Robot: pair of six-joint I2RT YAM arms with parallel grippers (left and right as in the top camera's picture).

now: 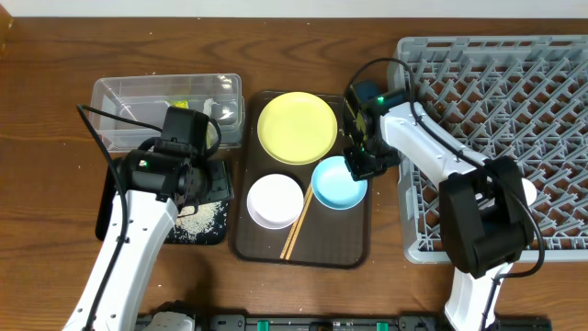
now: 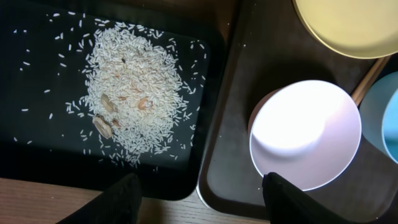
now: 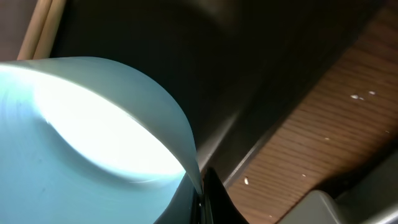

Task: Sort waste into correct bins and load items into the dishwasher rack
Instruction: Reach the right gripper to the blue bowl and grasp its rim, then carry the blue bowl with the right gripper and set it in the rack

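The far tray-side corner of the grey rack stands empty, so next my right gripper will lift, carry the bowl outward over that corner, lower and release it.
My right gripper (image 1: pixel 361 167) is shut on the right rim of the light blue bowl (image 1: pixel 336 185), which sits on the brown serving tray; the rim runs between its fingers (image 3: pixel 202 199) in the right wrist view, where the bowl (image 3: pixel 81 143) fills the left. My left gripper (image 2: pixel 199 205) is open and empty above the near edge of the black tray (image 1: pixel 213 233), which holds the rice heap (image 2: pixel 134 93). The yellow plate (image 1: pixel 297 127), white bowl (image 1: pixel 275 200) and chopsticks (image 1: pixel 299 225) lie on the serving tray. The clear tub (image 1: pixel 129 92) holds a green-yellow wrapper (image 1: pixel 179 104). The grey rack (image 1: pixel 514 101) stands at the right.
The brown serving tray (image 1: pixel 303 250) lies between the black tray and the rack. A small pale round thing (image 1: pixel 526 192) shows in the rack behind my right arm. The rack's corner (image 3: pixel 323 208) is close to the right gripper.
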